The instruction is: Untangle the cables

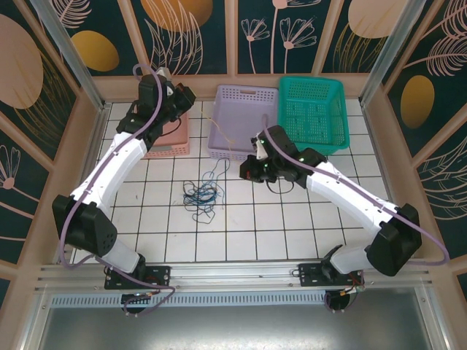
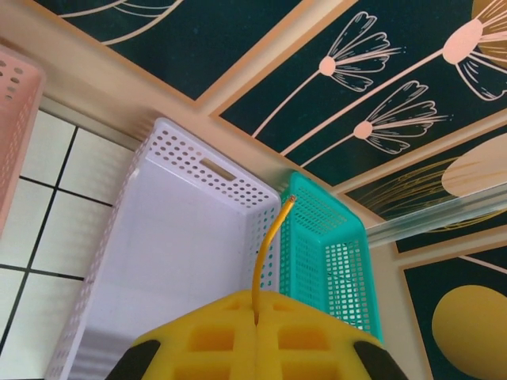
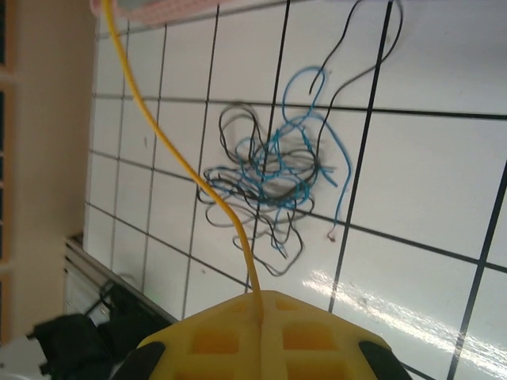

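Next, the right gripper goes sideways toward the blue and black tangle (image 1: 204, 195), beside its edge, releasing the yellow cable, as my left gripper holds it too.
A tangle of blue and black cables (image 1: 202, 195) lies on the white tiled table, also seen as a loose knot of cables (image 3: 273, 170) in the right wrist view. A thin yellow cable (image 1: 221, 131) runs apart from it, over the lavender basket. My left gripper (image 2: 256, 317) is shut on one part of the yellow cable (image 2: 269, 245), whose free end curves up past the pads. It hovers by the pink basket as the left gripper (image 1: 182, 95). My right gripper (image 3: 260, 305) is shut on the same yellow cable (image 3: 174, 150) and sits as the right gripper (image 1: 252, 169) right of the tangle.
Three baskets line the back of the table: pink (image 1: 169, 135), lavender (image 1: 244, 120) and teal (image 1: 314, 109). The lavender basket (image 2: 182, 261) and teal basket (image 2: 333, 253) lie below the left gripper. Wall panels enclose the table on three sides.
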### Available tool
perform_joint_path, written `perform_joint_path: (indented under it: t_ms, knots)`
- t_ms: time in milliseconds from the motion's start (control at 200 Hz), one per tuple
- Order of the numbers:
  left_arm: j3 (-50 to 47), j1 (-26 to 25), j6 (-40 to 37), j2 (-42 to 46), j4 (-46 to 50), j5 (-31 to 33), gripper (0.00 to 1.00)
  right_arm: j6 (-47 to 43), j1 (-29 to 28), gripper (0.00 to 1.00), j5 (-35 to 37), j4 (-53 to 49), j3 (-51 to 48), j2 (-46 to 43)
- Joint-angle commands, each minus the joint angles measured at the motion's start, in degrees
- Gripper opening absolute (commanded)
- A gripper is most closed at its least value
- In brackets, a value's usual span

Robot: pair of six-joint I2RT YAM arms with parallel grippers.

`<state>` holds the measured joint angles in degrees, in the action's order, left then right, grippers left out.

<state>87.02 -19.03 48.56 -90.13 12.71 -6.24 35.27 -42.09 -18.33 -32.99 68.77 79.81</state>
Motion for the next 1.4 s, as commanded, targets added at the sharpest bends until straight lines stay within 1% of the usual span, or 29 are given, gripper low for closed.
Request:
perform_joint_path:
  t_ms: [0, 65, 135, 265, 390, 550, 666, 811, 851, 901, 931, 956, 1011, 1031, 1136, 1226, 1306, 1396]
  knots:
    - [1.34, 1.54, -2.31, -1.12, 2.06, -0.4, 0.0, -4.68, -2.25, 0.0, 2.09, -4.52, 2.29, 3.75]
    - [1.59, 2.59, -2.73, -1.06, 2.52, 0.74, 0.0, -5.71, -3.7, 0.0, 3.56, -5.55, 2.49, 4.94]
    - [1.83, 3.76, -3.35, -1.1, 2.82, 1.27, 0.0, -5.85, -4.71, 0.0, 3.53, -4.91, 1.83, 4.8]
    - [1.97, 5.57, -4.07, -1.04, 3.08, 1.14, 0.0, -5.04, -4.91, 0.0, 2.3, -3.58, 0.12, 4.3]
    - [2.09, 7.03, -4.85, -0.5, 3.87, 2.41, 0.0, -4.99, -4.94, 0.0, 2.16, -3.67, -0.74, 5.25]
    - [4.48, 7.78, -6.51, -0.95, 8.04, 6.78, 0.0, -5.45, -5.85, 0.0, 3.43, -3.44, -1.05, 7.1]
    - [3.95, 7.78, -7.43, 0.12, 7.99, 7.99, 0.0, -6.13, -7.27, 0.0, 4.58, -3.35, 4.47, 11.04]
    - [1.83, 7.78, -10.8, 2.9, 4.96, 6.92, 0.0, -5.45, -8.28, 0.0, 5.3, -2.39, 13.77, 15.67]
    - [1.22, 7.78, -12.1, 3.88, 4.09, 6.42, 0.0, -5.15, -8.21, 0.08, 5.65, -1.89, 16.06, 16.38]
    - [0.55, 7.82, -13.68, 5.26, 3.34, 6.97, 0.0, -4.91, -8.11, 0.24, 6.51, -1.46, 18.56, 16.76]
    - [0.21, 7.81, -14.35, 6.15, 3.12, 8.26, 0.0, -4.61, -7.94, 0.35, 6.95, -1.3, 19.98, 16.87]
    - [-0.1, 7.78, -14.87, 7.01, 2.99, 9.46, 0.0, -4.4, -7.69, 0.41, 7.34, -1.37, 21.02, 16.9]
    - [-0.58, 7.84, -16.35, 8.78, 2.67, 12.9, 0.0, -3.52, -6.94, 0.52, 8.16, -1.56, 22.68, 16.49]
    - [-0.5, 7.79, -16.81, 9.29, 2.72, 14.24, 0.0, -3.18, -6.49, 0.54, 8.09, -1.58, 22.94, 16.14]
    - [1.5, 7.78, -19.4, 10.19, 3.39, 20.77, 0.0, -1.56, -4.0, 0.61, 6.85, -0.02, 22.47, 13.32]
    - [4.62, 7.78, -21.48, 8.86, 4.61, 24.8, 0.0, 0.57, -0.78, 0.62, 3.76, 2.96, 20.01, 10.21]
    - [8.03, 7.99, -22.95, 6.62, 5.72, 26.61, 0.0, 3.09, 2.48, 0.63, 0.48, 6.53, 16.31, 7.13]
    - [11.5, 8.27, -24.97, 4.08, 6.15, 28.56, 0.0, 4.67, 5.38, 0.64, -0.72, 8.28, 12.95, 4.65]
